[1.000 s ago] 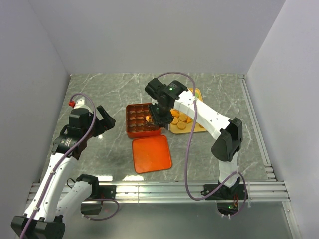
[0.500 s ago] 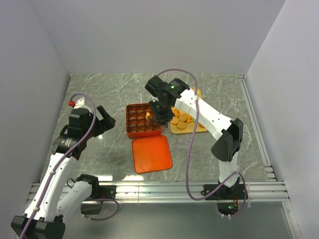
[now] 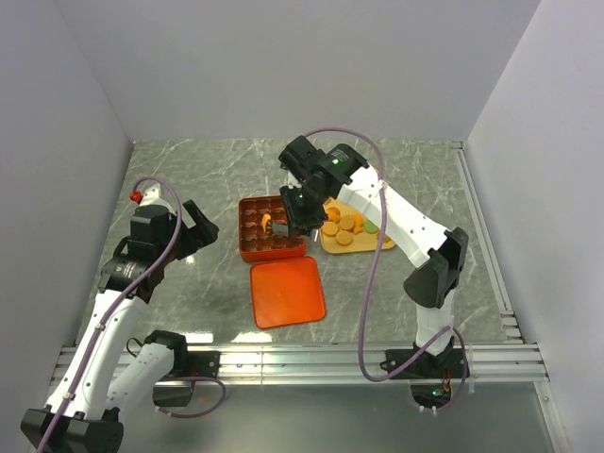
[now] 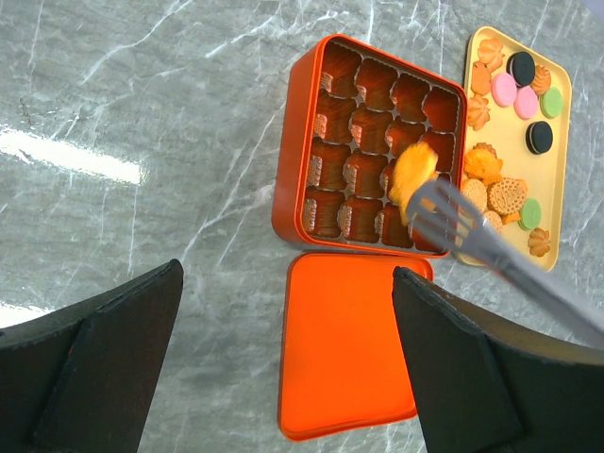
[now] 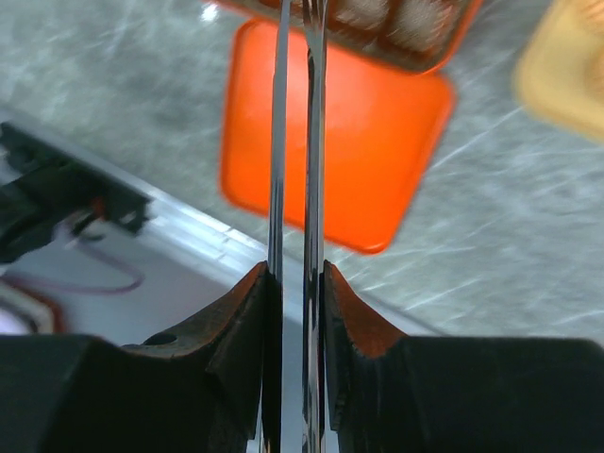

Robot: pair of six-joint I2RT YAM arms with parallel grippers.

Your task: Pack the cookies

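The cells under the cookie are empty, so my right gripper next needs to go down toward the tray, tilt the tongs flatter over an inner cell (image 3: 262, 216) and let go of the cookie.
My right gripper (image 3: 300, 213) is shut on a pair of metal tongs (image 5: 294, 142), whose two blades run up between the pads (image 5: 255, 311). The tongs' tips pinch an orange-tan cookie (image 4: 413, 170) over the right side of the orange-red gridded box (image 4: 293, 160). More cookies (image 4: 491, 179), tan, pink, green and black, lie on a yellow tray (image 4: 514, 127) to the box's right. My left gripper (image 4: 288, 271) is open, up above the table to the left of the box, holding nothing.
The flat orange-red lid (image 3: 287, 291) lies on the marble just in front of the box (image 3: 255, 247). The yellow tray (image 3: 377, 243) lies just off the box's right side. Grey walls stand left, right and behind. An aluminium rail (image 3: 302, 357) runs along the near edge.
The right gripper has raised the tongs a little and swung the cookie a little leftward, still over the box's cells. The left arm has stayed where it was.
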